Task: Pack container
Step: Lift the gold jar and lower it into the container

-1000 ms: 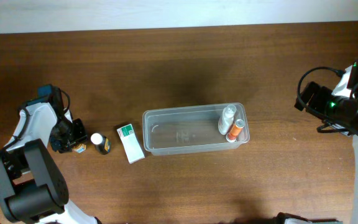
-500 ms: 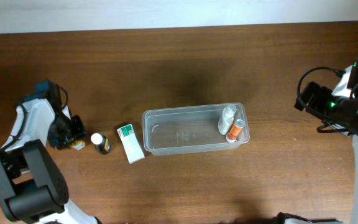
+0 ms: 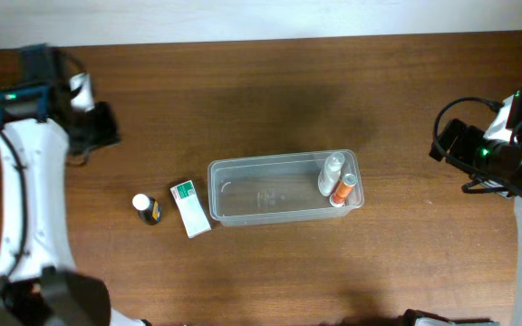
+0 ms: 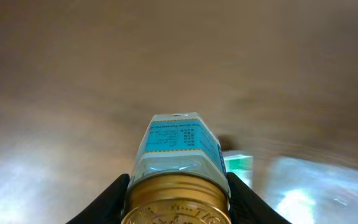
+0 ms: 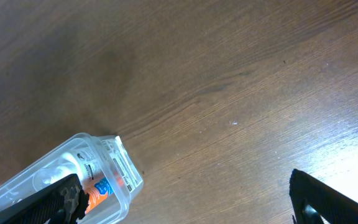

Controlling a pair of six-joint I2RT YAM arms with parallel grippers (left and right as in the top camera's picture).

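Observation:
My left gripper is holding the jar and next needs to go across and down to release it, since the container's bottom beside the white bottle [image 3: 331,172] is below, to its right in the overhead view.
The container [image 3: 243,192] is a clear tub at the table's middle, holding a white bottle [image 3: 331,172] and an orange bottle [image 3: 343,191] at its right end. My left gripper [image 4: 176,196] is shut on a jar [image 4: 176,146] with a gold lid and blue label, held above the table at the far left [image 3: 98,127]. My right gripper [image 5: 188,205] is open and empty, right of the container, whose corner [image 5: 114,168] shows in the right wrist view.
A small dark bottle with a white cap [image 3: 143,206] and a white and green box [image 3: 189,206] lie left of the container. The box [image 4: 238,165] also shows blurred in the left wrist view. The right arm [image 3: 492,154] stands at the right edge.
My left gripper has lifted the jar off the table beside the small bottle and swung up and towards the far left. The right arm has not moved.

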